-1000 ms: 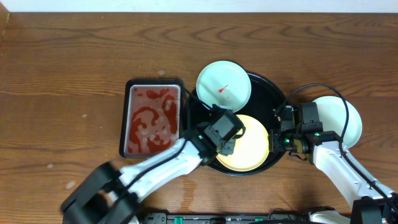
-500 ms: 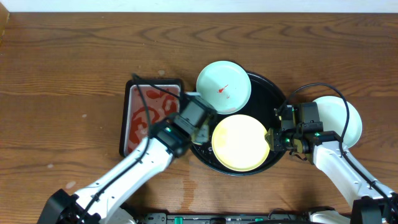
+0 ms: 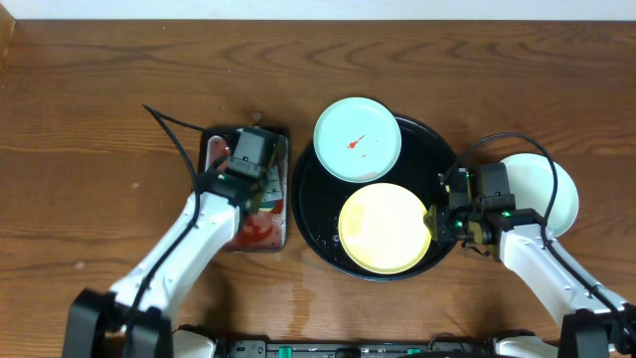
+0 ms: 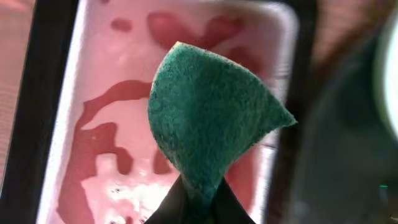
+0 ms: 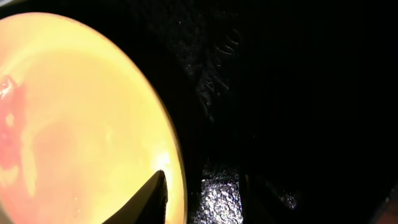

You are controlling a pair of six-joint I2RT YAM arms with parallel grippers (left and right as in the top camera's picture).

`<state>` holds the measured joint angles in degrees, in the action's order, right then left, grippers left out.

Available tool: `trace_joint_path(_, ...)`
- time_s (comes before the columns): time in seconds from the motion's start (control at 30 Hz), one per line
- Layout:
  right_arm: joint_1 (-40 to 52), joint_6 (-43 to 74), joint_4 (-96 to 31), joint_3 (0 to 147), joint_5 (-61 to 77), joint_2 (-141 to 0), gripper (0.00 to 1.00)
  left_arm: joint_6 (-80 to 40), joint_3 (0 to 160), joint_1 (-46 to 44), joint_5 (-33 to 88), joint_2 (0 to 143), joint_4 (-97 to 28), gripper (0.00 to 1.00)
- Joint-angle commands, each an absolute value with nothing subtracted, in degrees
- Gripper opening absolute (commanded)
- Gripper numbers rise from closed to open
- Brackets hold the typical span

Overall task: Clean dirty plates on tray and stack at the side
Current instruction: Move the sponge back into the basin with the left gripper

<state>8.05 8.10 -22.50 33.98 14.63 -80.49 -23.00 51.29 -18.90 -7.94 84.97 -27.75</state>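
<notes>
My left gripper lowers the held green sponge (image 4: 211, 118) down onto the sponge tray's red-pooled bottom below next, and opens its fingers to release.
A yellow plate (image 3: 383, 227) lies at the front of the black tray (image 3: 310, 199), with faint red smears along its left side (image 5: 7, 93). An aqua plate (image 3: 358, 139) with red smears sits at the tray's back. Another aqua plate (image 3: 558, 189) rests on the table to the right. My left gripper (image 4: 198, 208) is shut on a green sponge (image 4: 211, 118), held over the red-stained sponge tray (image 3: 266, 229). My right gripper (image 3: 434, 224) is open at the yellow plate's right rim: one finger over the plate (image 5: 155, 196), the other side over the tray.
The sponge tray (image 4: 93, 143), pooled with red liquid, stands just left of the black tray. A black cable (image 3: 169, 124) trails from the left arm across the table. The right arm's cable (image 3: 497, 141) loops over the right aqua plate.
My left arm has swung left with the sponge, from over the yellow plate to over the sponge tray. The right arm has stayed at the yellow plate's rim.
</notes>
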Motion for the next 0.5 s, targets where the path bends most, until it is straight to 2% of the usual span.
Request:
trace_joint_path(0.0, 8.1, 8.7, -21.8, 33.6, 16.1, -82.1, 0.35, -20.7, 50.8, -16.5, -7.9, 89.4, -26.7, 0.08)
trace_joint_path(0.2, 8.1, 8.7, -21.4, 33.6, 16.1, -83.6, 0.32, -19.5, 50.8, -14.7, -5.0, 94.0, -24.9, 0.09)
trace_joint_path(0.23, 8.1, 8.7, -21.4, 33.6, 16.1, -83.6, 0.31, -19.5, 50.8, -14.7, -5.0, 94.3, -25.0, 0.21)
trace_joint_path(0.27, 8.1, 8.7, -21.4, 33.6, 16.1, -83.6, 0.3, -19.5, 50.8, -14.7, -5.0, 94.4, -25.1, 0.38)
trace_joint_path(0.3, 8.1, 8.7, -21.2, 33.6, 16.1, -83.6, 0.29, -19.5, 50.8, -14.7, -5.0, 94.4, -25.2, 0.48)
trace_joint_path(0.37, 8.1, 8.7, -20.9, 33.6, 16.1, -83.6, 0.28, -19.5, 50.8, -14.7, -5.0, 94.3, -25.2, 0.58)
trace_joint_path(0.47, 8.1, 8.7, -20.9, 33.6, 16.1, -83.6, 0.28, -19.5, 50.8, -14.7, -5.0, 94.3, -25.5, 0.61)
